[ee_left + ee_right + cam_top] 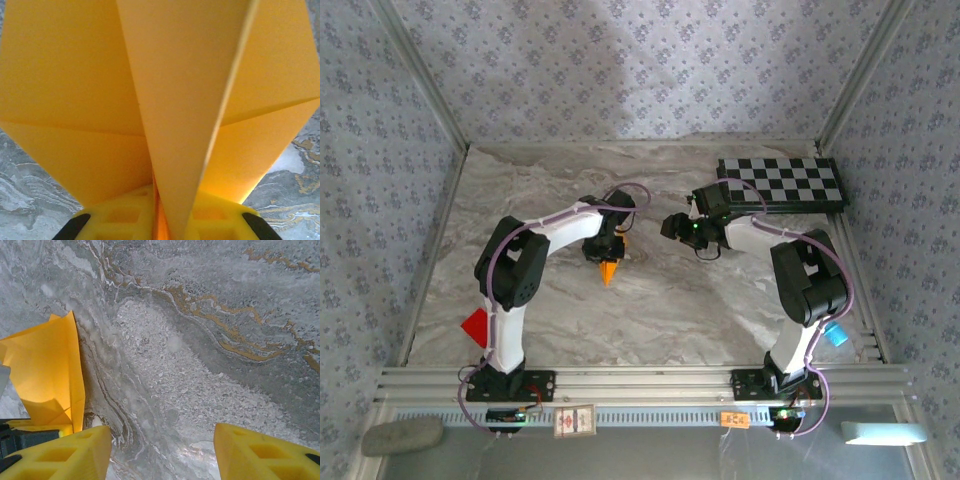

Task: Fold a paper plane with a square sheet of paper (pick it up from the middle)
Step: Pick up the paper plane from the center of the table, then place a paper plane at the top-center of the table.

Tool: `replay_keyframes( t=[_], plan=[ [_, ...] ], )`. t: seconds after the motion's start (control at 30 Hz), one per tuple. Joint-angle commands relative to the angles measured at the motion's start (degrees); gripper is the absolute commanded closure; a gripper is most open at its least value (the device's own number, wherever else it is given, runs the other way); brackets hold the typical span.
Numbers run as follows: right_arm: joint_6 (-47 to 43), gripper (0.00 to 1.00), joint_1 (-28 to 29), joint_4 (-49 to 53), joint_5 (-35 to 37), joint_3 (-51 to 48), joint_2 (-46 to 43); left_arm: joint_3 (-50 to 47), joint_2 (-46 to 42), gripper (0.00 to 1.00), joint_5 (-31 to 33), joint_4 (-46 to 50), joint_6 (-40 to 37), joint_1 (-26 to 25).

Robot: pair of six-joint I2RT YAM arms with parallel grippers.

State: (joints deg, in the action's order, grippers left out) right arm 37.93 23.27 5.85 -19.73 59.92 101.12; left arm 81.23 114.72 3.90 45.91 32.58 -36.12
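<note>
The robot's left gripper needs to raise the plane, carry it outward toward the back wall, lower it and let go of it, because bare marble lies open outward of the gripper.
The square sheet of paper is folded into an orange-yellow paper plane with a sharp tip that points toward the near edge of the table. My left gripper is shut on its centre fold. In the left wrist view the centre fold of the plane stands between the two yellow fingers of the gripper, and the wings spread to both sides. My right gripper hangs open to the right of the plane, apart from it. Between its fingers there is only marble, with the plane at the left.
A black-and-white checkerboard lies at the back right. A small red square piece, partly hidden by the arm, sits near the left arm's base. Something blue shows beside the right arm. Patterned walls enclose the marble table.
</note>
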Motion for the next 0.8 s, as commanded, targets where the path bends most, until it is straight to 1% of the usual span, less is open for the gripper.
replay_keyframes(
  t=[0.0, 0.1, 0.23, 0.33, 0.4, 0.47, 0.67, 0.77],
  plan=[
    [0.47, 0.42, -0.33, 1.01, -0.71, 0.06, -0.05, 1.77, 1.04, 0.87, -0.20, 1.37, 0.42, -0.18],
    [0.47, 0.42, -0.41, 0.94, -0.77, 0.15, -0.21, 2.22, 0.37, 0.92, 1.27, 1.33, 0.61, -0.13],
    [0.07, 0.41, -0.73, 1.28, 0.18, 0.11, -0.96, 3.58, -1.40, 0.94, 3.76, 0.53, 0.18, 0.15],
    [-0.91, 0.38, -0.91, 1.17, 1.68, -0.35, -2.24, 5.75, -1.47, 0.95, 4.20, -0.84, -1.29, 1.19],
    [-1.42, 0.35, -0.79, 0.85, 3.17, -0.55, -3.32, 7.46, -0.55, 0.95, 4.18, -2.33, -2.78, 2.35],
    [-4.93, 0.32, -0.87, 0.07, 4.30, -0.90, -4.58, 9.81, 1.00, 0.95, 3.94, -2.84, -3.82, 3.28],
    [-8.94, 0.13, -1.47, -2.73, 6.62, -2.86, -8.09, 17.44, 7.31, 0.95, 3.27, -4.68, -6.55, 6.03],
    [-9.87, 0.10, -2.02, -4.05, 6.39, -3.62, -8.87, 22.34, 11.30, 0.95, 3.11, -3.85, -7.35, 7.08]
  ],
)
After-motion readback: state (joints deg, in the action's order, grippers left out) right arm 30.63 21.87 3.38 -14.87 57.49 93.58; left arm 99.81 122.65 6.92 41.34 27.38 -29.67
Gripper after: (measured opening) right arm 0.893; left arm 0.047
